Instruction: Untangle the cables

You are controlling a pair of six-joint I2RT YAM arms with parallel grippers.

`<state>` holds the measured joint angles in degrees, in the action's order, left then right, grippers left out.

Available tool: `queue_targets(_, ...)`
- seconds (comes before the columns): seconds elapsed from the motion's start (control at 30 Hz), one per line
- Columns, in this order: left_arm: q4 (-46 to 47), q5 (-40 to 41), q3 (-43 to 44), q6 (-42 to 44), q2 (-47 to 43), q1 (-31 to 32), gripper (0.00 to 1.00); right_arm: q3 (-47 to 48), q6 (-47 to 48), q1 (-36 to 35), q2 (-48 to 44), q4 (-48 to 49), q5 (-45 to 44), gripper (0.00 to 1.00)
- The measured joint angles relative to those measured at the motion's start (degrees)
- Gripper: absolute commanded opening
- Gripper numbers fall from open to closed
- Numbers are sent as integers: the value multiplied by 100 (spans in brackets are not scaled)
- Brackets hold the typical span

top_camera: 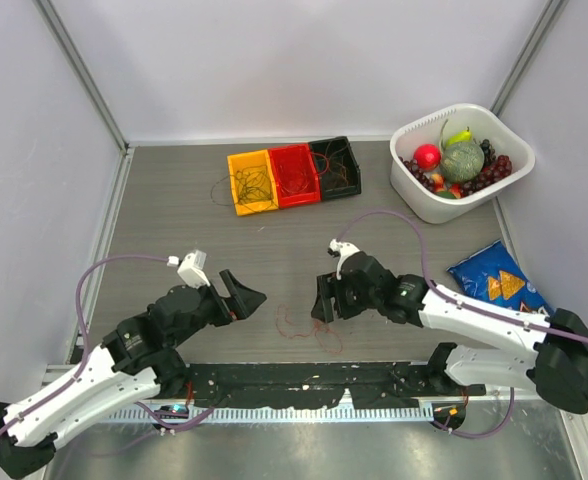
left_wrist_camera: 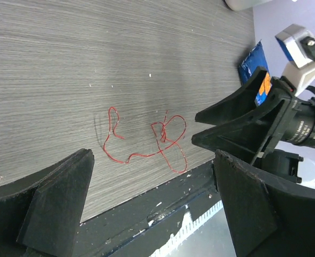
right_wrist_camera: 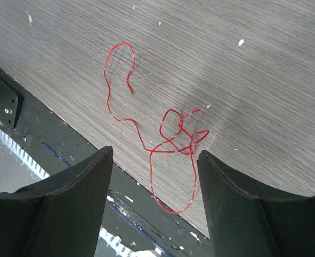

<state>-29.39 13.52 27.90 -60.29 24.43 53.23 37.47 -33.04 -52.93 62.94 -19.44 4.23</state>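
My right gripper needs to lower to the left in the top view, onto the small knot [right_wrist_camera: 189, 144] of the thin red cable, because the cable's parts bunch together there.
One thin red cable [top_camera: 296, 327] lies loose on the grey table near its front edge, curled in loops with a small knot [right_wrist_camera: 189, 144] at one end. In the right wrist view its biggest loop reaches almost to the table's edge, next to the black strip. My left gripper [top_camera: 242, 297] hovers just left of it, wide open and empty; its own view shows the red cable [left_wrist_camera: 160, 134] ahead of its fingers [left_wrist_camera: 55, 206]. My right gripper [top_camera: 324, 300] stands open and empty just right of and above the cable, which lies beyond its gap [right_wrist_camera: 155, 152].
Yellow [top_camera: 251, 182], red [top_camera: 293, 174] and black [top_camera: 335, 167] bins at the back hold more thin wires, one dark wire spilling out left of the yellow bin. A white basket of fruit [top_camera: 461, 160] sits back right, and a blue snack bag [top_camera: 499, 282] lies by the right arm.
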Motion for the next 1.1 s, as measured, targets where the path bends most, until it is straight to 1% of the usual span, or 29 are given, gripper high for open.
queue_targets(0.13,-4,-9,-81,-98,-57,0,99,-26,-131,-127,439,162,-50,70)
queue_targets(0.2,-22,-11,-87,-111,-61,0,99,-24,-160,-236,741,205,-138,66)
queue_targets(0.3,-57,-9,-92,-127,-98,0,99,20,-216,-496,1244,197,-411,52)
queue_targets(0.33,-83,-7,-92,-129,-125,0,99,74,-254,-603,1453,173,-511,50)
queue_targets(0.4,-103,-2,-107,-133,-192,0,99,214,-315,-820,1856,127,-704,34)
queue_targets(0.43,-105,-2,-118,-138,-216,0,99,326,-334,-898,1952,136,-780,29)
queue_targets(0.47,-101,-2,-131,-142,-225,0,99,426,-350,-960,2061,162,-850,18)
queue_targets(0.5,-94,-2,-144,-144,-227,0,99,501,-365,-994,2153,186,-911,13)
queue_targets(0.53,-96,-2,-155,-144,-225,0,99,590,-398,-1032,2271,197,-1010,4)
queue_targets(0.57,-101,-2,-157,-142,-214,0,99,654,-402,-1058,2354,201,-1108,1)
queue_targets(0.7,-90,7,-157,-79,-72,0,99,977,-286,-1071,2465,28,-1670,1)
queue_targets(0.83,-190,125,-79,98,173,0,99,1781,157,-905,2468,-157,-2367,1)
queue_targets(0.97,-264,247,72,295,297,0,99,2739,691,-306,2472,-70,-2817,1)
queue_targets(1.03,-269,295,109,376,297,0,99,3093,1001,168,2507,262,-2990,1)
queue_targets(1.1,-271,334,111,424,289,0,100,3263,1335,632,2616,822,-3108,1)
